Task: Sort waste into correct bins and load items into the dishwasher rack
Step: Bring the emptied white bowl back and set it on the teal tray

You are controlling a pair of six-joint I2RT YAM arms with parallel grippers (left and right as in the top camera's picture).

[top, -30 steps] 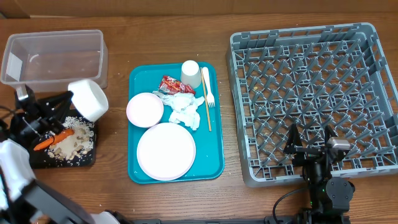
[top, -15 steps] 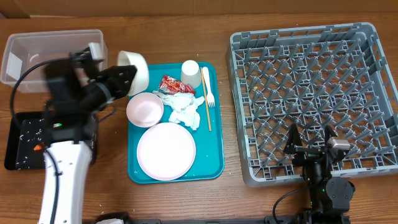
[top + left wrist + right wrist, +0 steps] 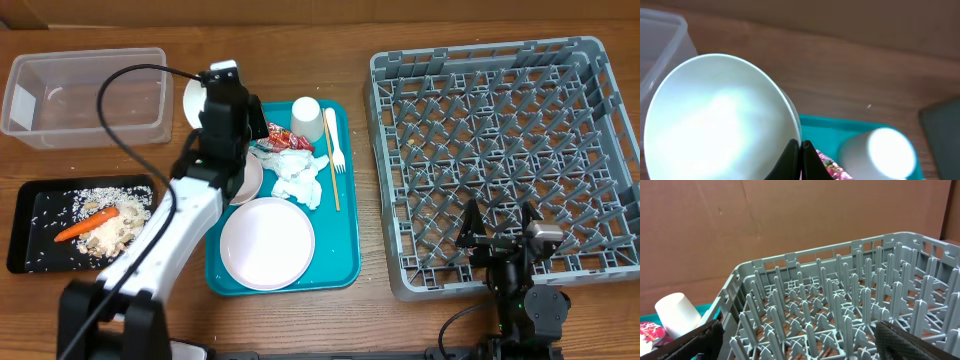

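Note:
My left gripper lowers toward the red wrapper (image 3: 272, 134) next and releases the bowl on the teal tray's far corner, as it still overhangs the tray's edge.
My left gripper (image 3: 213, 100) is shut on the rim of a small white bowl (image 3: 195, 101), held tilted above the far left corner of the teal tray (image 3: 345, 265). In the left wrist view the black fingertips (image 3: 801, 152) pinch the bowl's (image 3: 720, 115) edge. Under the arm a second bowl (image 3: 243, 178) sits on the teal tray, with the plate (image 3: 267, 243), cup (image 3: 307, 118), fork (image 3: 335, 140), red wrapper (image 3: 272, 134) and tissue (image 3: 296, 176). The black tray (image 3: 30, 255) holds the carrot (image 3: 84, 226), nuts and grains. My right gripper (image 3: 500, 236) stands open at the grey rack's (image 3: 505, 150) near edge.
The clear tub (image 3: 85, 95) stands at the far left, behind the black tray. A thin wooden stick (image 3: 333, 180) lies beside the fork. My left arm stretches across the table between the black tray and the teal tray. The right wrist view shows rack pegs (image 3: 840, 305) and the cup (image 3: 677, 312).
My left arm has swung right and away from the black tray with the bowl, to the teal tray's far left corner. The carrot, nuts and grains now lie uncovered in the black tray.

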